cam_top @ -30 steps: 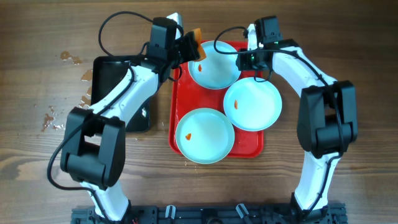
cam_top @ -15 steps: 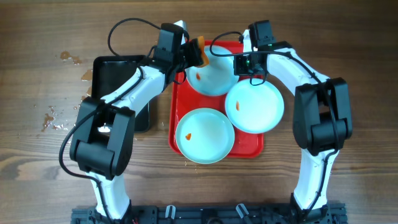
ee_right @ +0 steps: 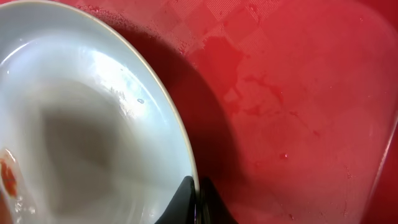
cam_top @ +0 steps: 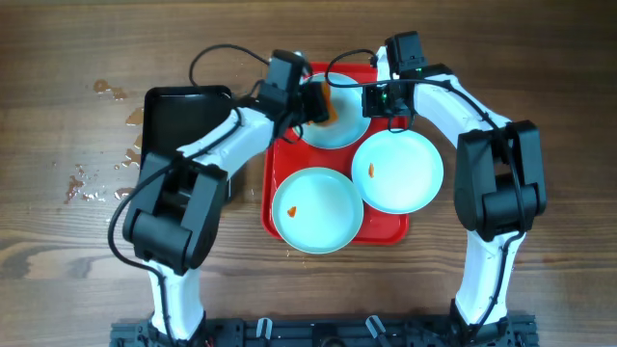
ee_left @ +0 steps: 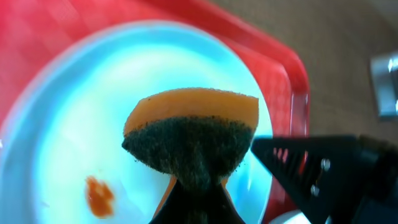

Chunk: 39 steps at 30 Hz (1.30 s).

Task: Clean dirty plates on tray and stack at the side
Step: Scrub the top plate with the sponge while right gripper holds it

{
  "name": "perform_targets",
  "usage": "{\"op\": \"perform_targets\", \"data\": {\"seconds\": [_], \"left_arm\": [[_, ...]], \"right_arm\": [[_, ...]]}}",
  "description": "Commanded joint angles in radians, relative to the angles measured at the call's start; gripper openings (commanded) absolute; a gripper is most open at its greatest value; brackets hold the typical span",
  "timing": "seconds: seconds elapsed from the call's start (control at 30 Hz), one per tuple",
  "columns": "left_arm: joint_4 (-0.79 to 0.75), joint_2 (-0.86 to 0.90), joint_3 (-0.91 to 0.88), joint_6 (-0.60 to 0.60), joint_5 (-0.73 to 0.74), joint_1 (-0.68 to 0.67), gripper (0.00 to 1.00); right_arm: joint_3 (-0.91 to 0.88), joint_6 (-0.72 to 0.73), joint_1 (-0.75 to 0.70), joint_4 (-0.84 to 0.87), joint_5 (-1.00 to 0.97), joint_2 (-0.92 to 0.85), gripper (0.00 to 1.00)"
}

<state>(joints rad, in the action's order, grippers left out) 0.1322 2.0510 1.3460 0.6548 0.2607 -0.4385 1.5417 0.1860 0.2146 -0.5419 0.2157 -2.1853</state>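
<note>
I will next, after wiping the back plate's smear [ee_left: 99, 194], carry the sponge left in the overhead view to the black tray's open bottom, then lower and release it with my left gripper.
Three pale blue plates lie on the red tray [cam_top: 275, 159]: a back plate [cam_top: 345, 130], a right plate [cam_top: 397, 171] and a front plate [cam_top: 317, 209]. The right and front plates each carry a small orange-red smear. My left gripper [cam_top: 310, 102] is shut on an orange sponge [cam_top: 326, 103] with a dark scouring face [ee_left: 189, 140], held over the back plate [ee_left: 74, 118] beside its smear [ee_left: 99, 194]. My right gripper [cam_top: 374, 96] is shut on that plate's rim [ee_right: 186, 155]; in the right wrist view the gripper [ee_right: 196, 196] pinches the edge over the wet tray [ee_right: 298, 93].
A smaller black tray [cam_top: 178, 125] lies left of the red tray. Spill marks [cam_top: 106, 91] dot the wooden table at the far left. In the left wrist view the right arm's black gripper [ee_left: 323, 174] shows close to the sponge, at the plate's right edge.
My left gripper has moved right and down with the sponge, from the tray's back-left rim to over the back plate. My right gripper has stayed on that plate's rim.
</note>
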Motion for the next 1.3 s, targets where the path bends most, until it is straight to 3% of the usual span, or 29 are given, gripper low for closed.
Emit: {"op": "perform_targets", "data": {"seconds": [0.0,0.2,0.53,0.8,1.1,1.27], "left_arm": [[-0.001,0.047,0.016,0.034,-0.053,-0.04,0.04],[-0.003,0.132,0.016,0.029,-0.103,-0.023,0.04],[0.125,0.142,0.018,-0.151,-0.27,0.031,0.04],[0.389,0.142,0.195,-0.18,-0.437,0.03,0.04],[0.653,0.141,0.454,-0.145,-0.433,0.028,0.04],[0.714,0.112,0.481,-0.121,-0.376,0.029,0.04]], "right_arm": [[0.005,0.001,0.005,-0.003,-0.029,-0.018,0.05],[0.005,0.001,0.005,-0.006,-0.029,-0.018,0.05],[0.005,0.01,0.005,-0.021,-0.029,-0.018,0.04],[0.005,0.027,0.005,-0.025,-0.029,-0.018,0.04],[0.005,0.027,0.005,-0.028,-0.029,-0.018,0.04],[0.005,0.027,0.005,-0.026,-0.031,-0.018,0.04]]}}
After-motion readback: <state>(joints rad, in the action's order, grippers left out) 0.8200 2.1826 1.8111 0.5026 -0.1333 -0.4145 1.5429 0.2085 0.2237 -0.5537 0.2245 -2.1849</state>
